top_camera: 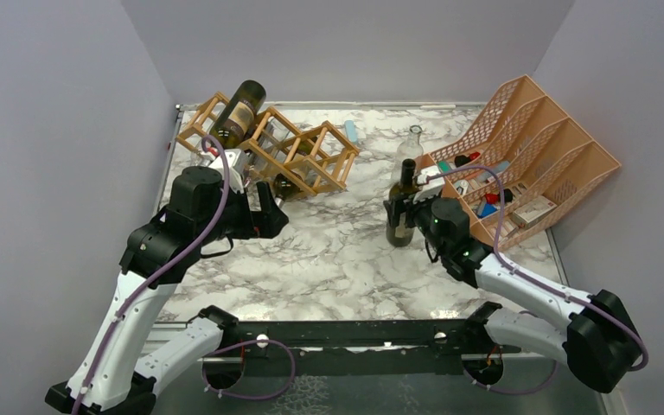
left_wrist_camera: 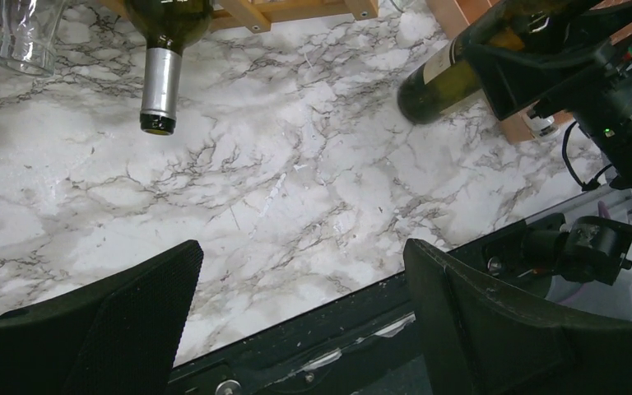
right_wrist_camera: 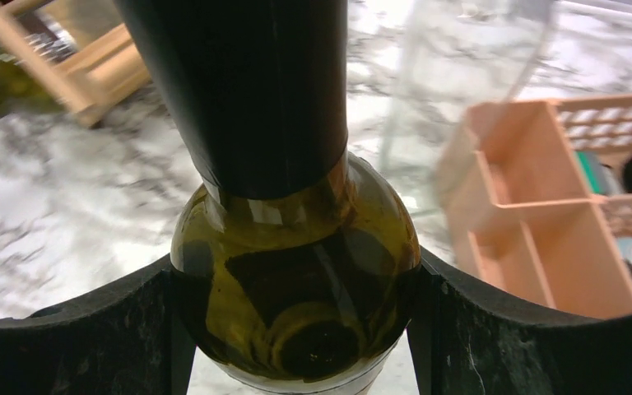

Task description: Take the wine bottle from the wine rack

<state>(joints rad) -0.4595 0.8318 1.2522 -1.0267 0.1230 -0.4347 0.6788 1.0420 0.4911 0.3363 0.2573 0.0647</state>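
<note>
My right gripper carries the bottle outward next as my fingers level out. It then lets go of the bottle on the tabletop (right_wrist_camera: 429,232) beside the organizer, clear of the rack.
The light wooden wine rack (top_camera: 298,147) stands at the far left; it also shows in the right wrist view (right_wrist_camera: 90,70). A dark bottle (top_camera: 240,111) lies on top of it. A second bottle's silver-foiled neck (left_wrist_camera: 162,82) sticks out of a lower cell. My right gripper (top_camera: 408,214) is shut on an olive-green wine bottle (top_camera: 400,207), upright and well clear of the rack. In the right wrist view the fingers press both sides of its shoulder (right_wrist_camera: 296,271). I cannot tell whether its base touches the table. My left gripper (left_wrist_camera: 296,280) is open and empty in front of the rack.
A clear glass bottle (top_camera: 410,143) stands just behind the held bottle. A peach mesh file organizer (top_camera: 532,151) with small items fills the far right, close to my right gripper. A clear glass (left_wrist_camera: 25,37) sits by the rack's left end. The walls are close.
</note>
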